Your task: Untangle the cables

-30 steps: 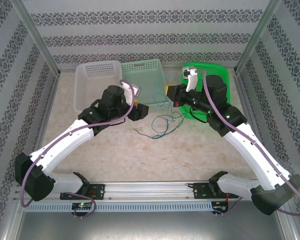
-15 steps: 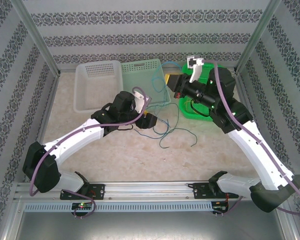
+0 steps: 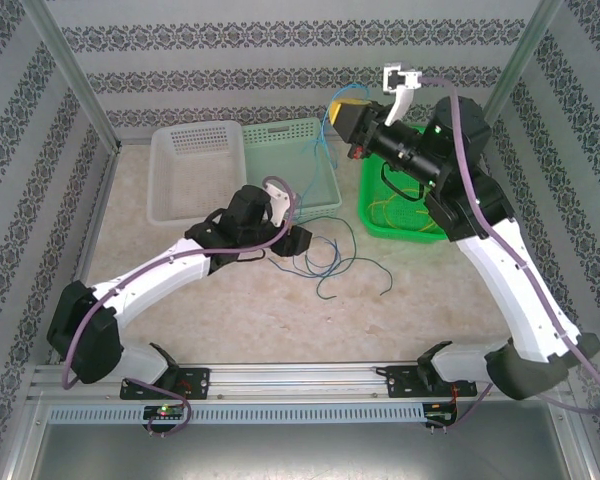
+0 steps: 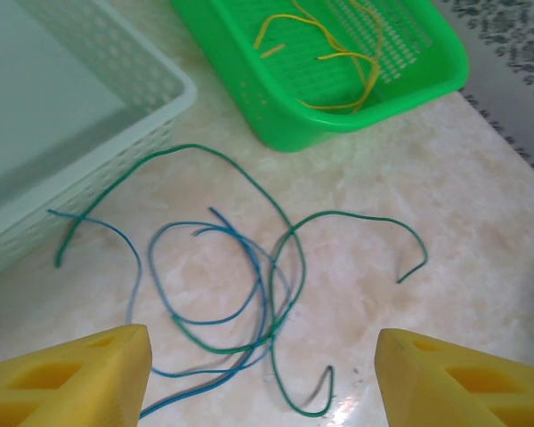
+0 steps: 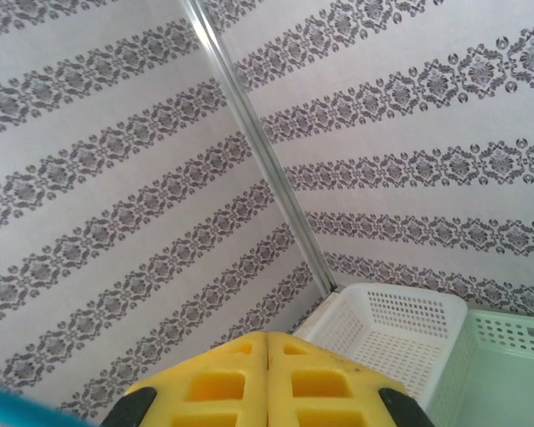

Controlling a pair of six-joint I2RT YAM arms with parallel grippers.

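The empty pale mint basket [image 3: 280,163] [image 5: 507,382] is lower down and further outward than my right gripper, so my right gripper will move outward and down over it next and let go of the blue cable, apart from the yellow ones.
Green cables [image 4: 240,173] and blue cables [image 4: 249,258] lie in loose crossing loops on the marble table [image 4: 481,205]. My left gripper [image 4: 262,356] hovers open just above this tangle [image 3: 325,255], its yellow fingers [image 4: 80,374] wide apart with nothing between them. Raised high at the back, my right gripper [image 3: 345,115] is shut on a blue cable [image 3: 325,135], which hangs from it down towards the tangle. That strand shows beside the closed pads [image 5: 267,342] as a blue cable [image 5: 9,396]. Yellow cables [image 4: 338,53] lie inside the green basket [image 4: 276,98].
A white basket [image 3: 185,170] and a pale mint basket [image 3: 290,150] stand at the back, left of the green basket [image 3: 375,215]. The mint basket [image 4: 89,116] sits close to the tangle. Patterned walls and metal posts [image 5: 258,151] enclose the table.
My right gripper has risen up and back from beside the green basket, pulling a blue cable up with it. The left gripper moved right to the tangle, then held still.
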